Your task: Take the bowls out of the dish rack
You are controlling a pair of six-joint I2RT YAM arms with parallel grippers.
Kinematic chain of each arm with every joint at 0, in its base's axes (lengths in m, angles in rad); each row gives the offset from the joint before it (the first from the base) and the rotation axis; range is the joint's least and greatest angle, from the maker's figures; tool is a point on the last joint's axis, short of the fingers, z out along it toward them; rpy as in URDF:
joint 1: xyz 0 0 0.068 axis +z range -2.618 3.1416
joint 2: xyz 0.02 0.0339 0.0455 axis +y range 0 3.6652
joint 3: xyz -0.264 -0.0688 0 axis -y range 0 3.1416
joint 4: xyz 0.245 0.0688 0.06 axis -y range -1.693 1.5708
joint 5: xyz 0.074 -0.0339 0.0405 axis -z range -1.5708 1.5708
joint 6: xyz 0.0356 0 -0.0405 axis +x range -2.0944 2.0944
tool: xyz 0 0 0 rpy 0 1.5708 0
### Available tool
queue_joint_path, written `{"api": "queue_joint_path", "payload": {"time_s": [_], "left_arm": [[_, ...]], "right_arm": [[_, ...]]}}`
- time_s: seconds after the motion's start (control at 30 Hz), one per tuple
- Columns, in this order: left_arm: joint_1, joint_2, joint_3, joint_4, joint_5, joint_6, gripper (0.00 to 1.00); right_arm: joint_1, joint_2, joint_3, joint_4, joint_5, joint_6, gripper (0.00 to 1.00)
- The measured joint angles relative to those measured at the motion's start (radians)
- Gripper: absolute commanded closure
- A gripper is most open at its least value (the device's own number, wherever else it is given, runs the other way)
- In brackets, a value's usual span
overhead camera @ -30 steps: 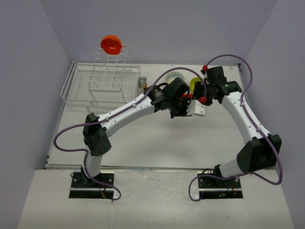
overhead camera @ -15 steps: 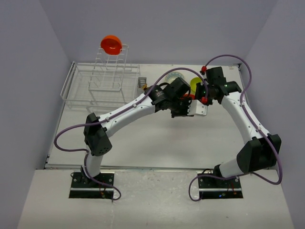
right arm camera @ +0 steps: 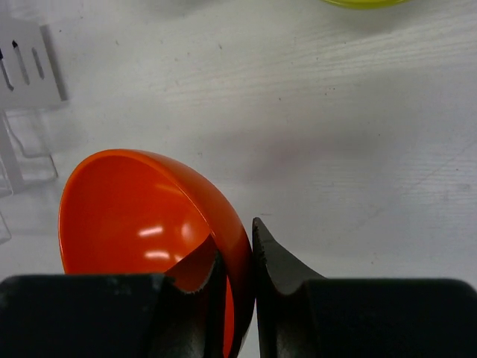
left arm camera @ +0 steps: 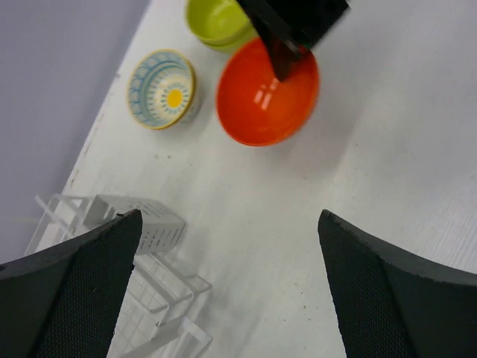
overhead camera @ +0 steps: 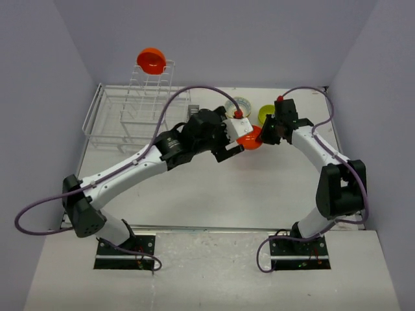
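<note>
Next, my right gripper lowers the orange-red bowl and releases its rim, since the bare tabletop in front of the flower-patterned bowl [overhead camera: 238,103] lies below that gripper.
My right gripper [right arm camera: 237,242] is shut on the rim of an orange-red bowl [right arm camera: 141,216], one finger inside and one outside. The bowl [overhead camera: 249,138] is tilted over the table centre-right, held by the right gripper [overhead camera: 262,135]. My left gripper [overhead camera: 232,144] stands open just left of it, holding nothing. In the left wrist view the wide-open left gripper [left arm camera: 227,253] looks down on that bowl [left arm camera: 267,93]. A lime-green bowl [overhead camera: 266,115] and a flower-patterned bowl [overhead camera: 238,103] sit on the table behind. A second orange-red bowl [overhead camera: 151,60] rests atop the dish rack [overhead camera: 107,126].
The rack's tall upright tier [overhead camera: 152,91] stands at the back left. Its grey cutlery holder [left arm camera: 141,224] is at the rack's right end, close under my left gripper. Purple walls close in the table's back and sides.
The left gripper has opened wide and the left arm has drawn back to the left. The right gripper has closed on the orange-red bowl's rim and now holds it alone.
</note>
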Motion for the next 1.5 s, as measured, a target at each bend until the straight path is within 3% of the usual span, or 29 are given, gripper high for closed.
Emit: {"api": "queue_joint_path", "payload": {"time_s": [0.17,0.37,0.47,0.6,0.63,0.67,0.83,1.0,1.17,1.5], "left_arm": [[0.068,-0.175,-0.042,0.13,-0.15,-0.174,0.0],[0.325,-0.19,0.031,0.157,-0.256,-0.543,0.0],[0.375,-0.192,0.031,0.152,-0.338,-0.681,0.0],[0.374,-0.2,0.031,0.137,-0.467,-0.843,0.0],[0.377,-0.204,0.031,0.135,-0.492,-0.877,0.0],[0.384,-0.206,0.031,0.135,-0.512,-0.904,0.0],[0.484,-0.211,0.035,0.145,-0.517,-1.028,0.0],[0.629,-0.151,0.129,0.153,-0.407,-1.132,0.0],[0.742,-0.064,0.202,0.185,-0.253,-1.299,0.0],[0.799,0.174,0.331,0.214,-0.119,-1.571,0.0]], "right_arm": [[0.0,0.093,-0.07,0.146,-0.001,0.103,1.0],[0.001,0.252,-0.061,0.225,0.002,0.171,1.0],[0.0,0.295,-0.055,0.244,-0.012,0.198,0.97],[0.003,0.298,-0.052,0.266,-0.001,0.212,0.72],[0.003,0.298,-0.052,0.271,0.002,0.215,0.6],[0.003,0.298,-0.053,0.276,0.003,0.22,0.54],[0.005,0.269,-0.085,0.274,0.023,0.223,0.32],[0.006,0.136,-0.102,0.235,0.035,0.217,0.27],[0.006,-0.112,-0.105,0.2,0.051,0.203,0.01],[-0.003,-0.635,-0.215,0.227,-0.144,0.184,0.01]]}}
